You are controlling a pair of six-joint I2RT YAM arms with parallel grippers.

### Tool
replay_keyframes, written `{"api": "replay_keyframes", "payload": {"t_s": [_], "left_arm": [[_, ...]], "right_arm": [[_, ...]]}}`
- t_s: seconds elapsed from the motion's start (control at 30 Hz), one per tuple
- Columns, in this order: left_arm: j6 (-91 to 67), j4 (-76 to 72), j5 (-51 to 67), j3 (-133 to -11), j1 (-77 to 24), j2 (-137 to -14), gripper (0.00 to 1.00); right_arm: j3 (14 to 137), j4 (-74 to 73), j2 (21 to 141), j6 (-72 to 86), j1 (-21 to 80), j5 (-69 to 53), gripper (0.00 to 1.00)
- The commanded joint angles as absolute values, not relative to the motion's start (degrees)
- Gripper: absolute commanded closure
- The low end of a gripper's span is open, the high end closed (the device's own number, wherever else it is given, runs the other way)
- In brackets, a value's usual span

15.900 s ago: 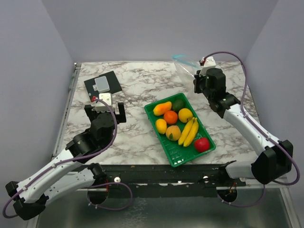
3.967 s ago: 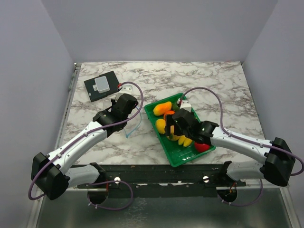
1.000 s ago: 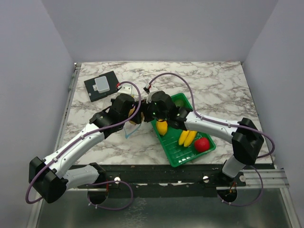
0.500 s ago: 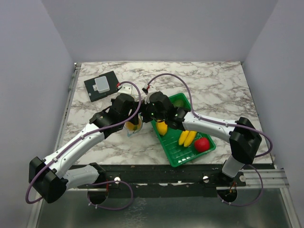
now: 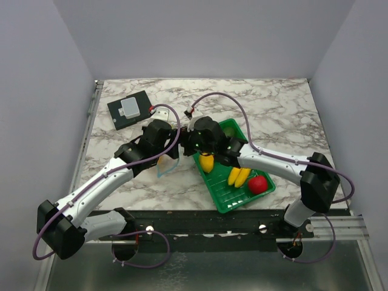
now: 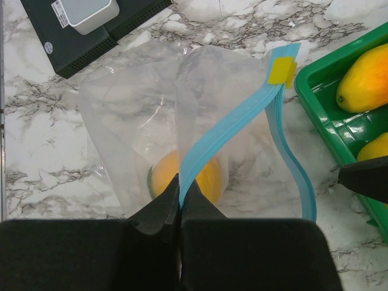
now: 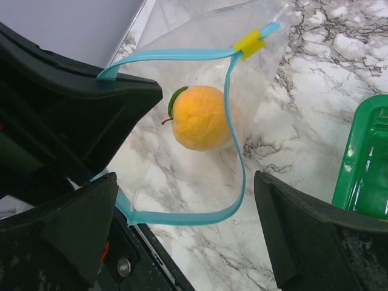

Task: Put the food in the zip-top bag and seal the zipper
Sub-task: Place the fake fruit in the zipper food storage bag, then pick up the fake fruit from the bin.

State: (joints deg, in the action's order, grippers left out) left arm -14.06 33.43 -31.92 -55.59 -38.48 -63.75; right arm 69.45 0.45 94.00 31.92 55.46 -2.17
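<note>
Next, my right gripper moves away from the bag (image 5: 165,163), back and down over the red apple (image 5: 259,184). The apple is below the gripper, to its right in the top view.
The clear zip-top bag (image 6: 133,115) hangs over the marble with its mouth held wide. My left gripper (image 6: 180,182) is shut on one side of the light blue zipper (image 6: 230,124), near the yellow slider (image 6: 282,71). One yellow-orange fruit with a green leaf (image 7: 201,117) lies inside the bag. My right gripper (image 7: 185,242) hovers open above the bag's mouth, holding nothing. In the top view both grippers meet over the bag (image 5: 165,163). Bananas (image 5: 238,176), a red apple (image 5: 259,184) and a yellow piece (image 5: 207,162) lie in the tray.
The green slatted tray (image 5: 233,197) stands right of the bag, partly under my right arm. Its near corner (image 6: 315,115) shows in the left wrist view with more yellow-orange fruit (image 6: 364,79). A black pad with a white box (image 5: 130,109) lies at the back left.
A yellow-orange fruit showed at the bag's mouth half a second ago and now lies lower inside the bag. My right gripper has shifted slightly right. The left arm has stayed put.
</note>
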Motion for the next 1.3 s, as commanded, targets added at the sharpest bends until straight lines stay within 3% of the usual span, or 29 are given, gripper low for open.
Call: {"api": "replay_keyframes", "payload": {"t_s": [0.0, 0.77, 1.27], "left_arm": [[-13.8, 32.3, -31.0, -54.9, -38.6, -62.5, 1.00], [-13.9, 32.6, -33.3, -55.0, -38.6, -62.0, 1.00], [-13.9, 32.5, -32.1, -55.0, -38.6, -62.2, 1.00]], "right_arm": [[67.4, 0.6, 89.8, 31.7, 55.9, -0.2, 0.00], [55.3, -15.5, 72.3, 32.3, 55.8, 19.9, 0.00], [52.7, -41.0, 62.9, 43.9, 55.8, 29.1, 0.05]]}}
